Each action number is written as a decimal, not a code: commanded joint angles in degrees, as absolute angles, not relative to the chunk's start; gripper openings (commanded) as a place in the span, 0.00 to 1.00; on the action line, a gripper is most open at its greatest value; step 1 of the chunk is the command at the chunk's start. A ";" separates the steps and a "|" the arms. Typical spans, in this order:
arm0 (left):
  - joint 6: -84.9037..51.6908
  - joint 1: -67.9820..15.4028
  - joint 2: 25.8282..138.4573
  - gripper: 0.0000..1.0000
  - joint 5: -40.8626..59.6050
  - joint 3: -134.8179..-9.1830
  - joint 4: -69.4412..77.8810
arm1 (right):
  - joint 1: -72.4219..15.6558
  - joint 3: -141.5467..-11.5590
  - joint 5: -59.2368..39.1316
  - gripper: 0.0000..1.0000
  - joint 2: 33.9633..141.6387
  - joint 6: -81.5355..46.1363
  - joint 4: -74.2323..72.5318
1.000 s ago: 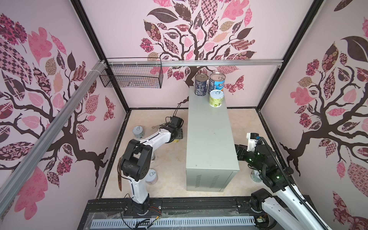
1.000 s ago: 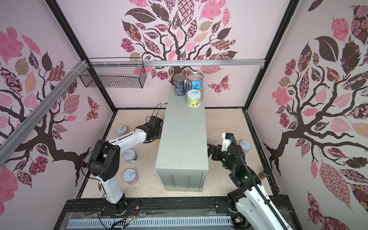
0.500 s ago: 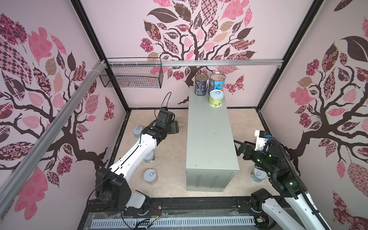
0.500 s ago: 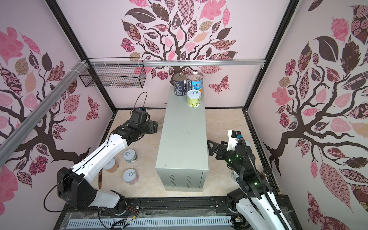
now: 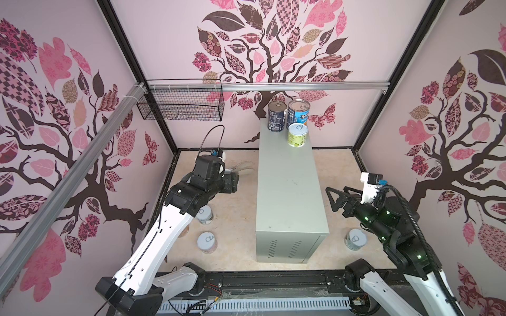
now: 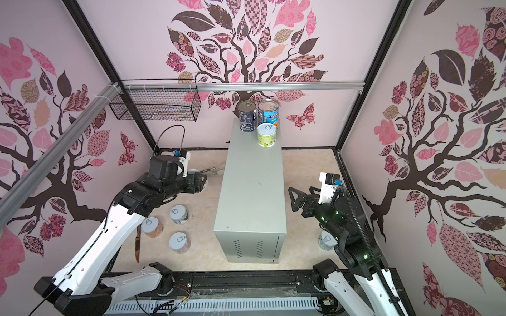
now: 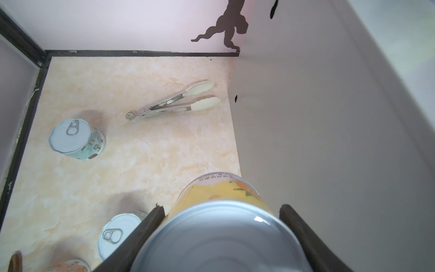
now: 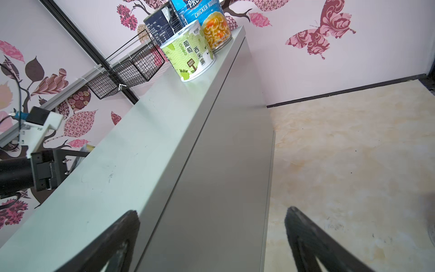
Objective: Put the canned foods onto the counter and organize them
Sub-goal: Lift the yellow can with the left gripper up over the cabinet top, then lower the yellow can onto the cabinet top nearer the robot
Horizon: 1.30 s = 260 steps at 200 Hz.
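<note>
The counter's middle part [image 5: 276, 180] is bare, so next I will lift my left gripper over the counter's edge by the tongs, then lower the yellow-labelled can there and let it go.
The counter [image 5: 290, 177] [image 6: 254, 177] is a tall grey-green box in the middle of the floor. At its far end stand a dark navy can [image 5: 276, 116], a blue can [image 5: 298, 112] and a short green-labelled can [image 5: 297, 135] [image 8: 188, 56]. My left gripper [image 7: 222, 208] [image 5: 232, 183] is shut on a yellow-labelled can [image 7: 221, 235], held in the air left of the counter. My right gripper [image 8: 211, 212] [image 5: 332, 198] is open and empty by the counter's right side. Short cans stand on the floor at left [image 5: 205, 214] [image 5: 207, 242] [image 6: 151, 226] and at right [image 5: 356, 239].
Metal tongs [image 7: 174, 101] with cream tips lie on the floor near the counter's left wall. A brown-handled knife [image 6: 137, 246] lies by the left arm's base. A black wire basket [image 5: 180, 104] hangs on the back-left rail. Another floor can [image 7: 76, 139] stands near the left wall.
My left arm has risen from the floor beside the counter, with its gripper still shut on the can. My right gripper has lifted and drawn back slightly to the right, still open.
</note>
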State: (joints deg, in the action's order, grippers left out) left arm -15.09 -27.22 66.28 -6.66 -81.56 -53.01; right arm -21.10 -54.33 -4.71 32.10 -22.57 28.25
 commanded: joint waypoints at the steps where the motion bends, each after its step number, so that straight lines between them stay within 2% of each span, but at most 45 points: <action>1: -11.07 -28.89 65.23 0.60 -5.57 -90.29 -56.97 | -21.52 -57.88 -5.27 1.00 33.87 -20.29 29.13; 70: -7.43 -30.44 68.45 0.59 -1.86 -106.71 -65.93 | -21.53 -63.45 -4.74 1.00 38.44 -17.30 29.19; 134: -2.36 -44.66 80.20 0.60 -15.18 -122.90 -71.81 | -21.53 -62.89 -4.97 1.00 40.37 -17.27 26.37; 195: 0.26 -51.05 91.52 0.60 -16.51 -133.72 -75.87 | -21.54 -60.21 -6.04 1.00 40.37 -17.57 24.71; 236: 0.62 -52.29 97.01 0.60 -16.30 -138.04 -77.54 | -22.48 -56.91 -4.24 1.00 38.00 -17.52 23.82; 260: 0.35 -52.47 98.96 0.63 -16.27 -138.47 -76.84 | -23.37 -56.68 -3.12 1.00 37.71 -17.14 23.64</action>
State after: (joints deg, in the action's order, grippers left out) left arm -0.03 -52.18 98.30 -15.25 -135.11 -79.02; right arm -22.44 -56.53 -4.69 38.52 -17.76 25.10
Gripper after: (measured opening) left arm 0.732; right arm 0.999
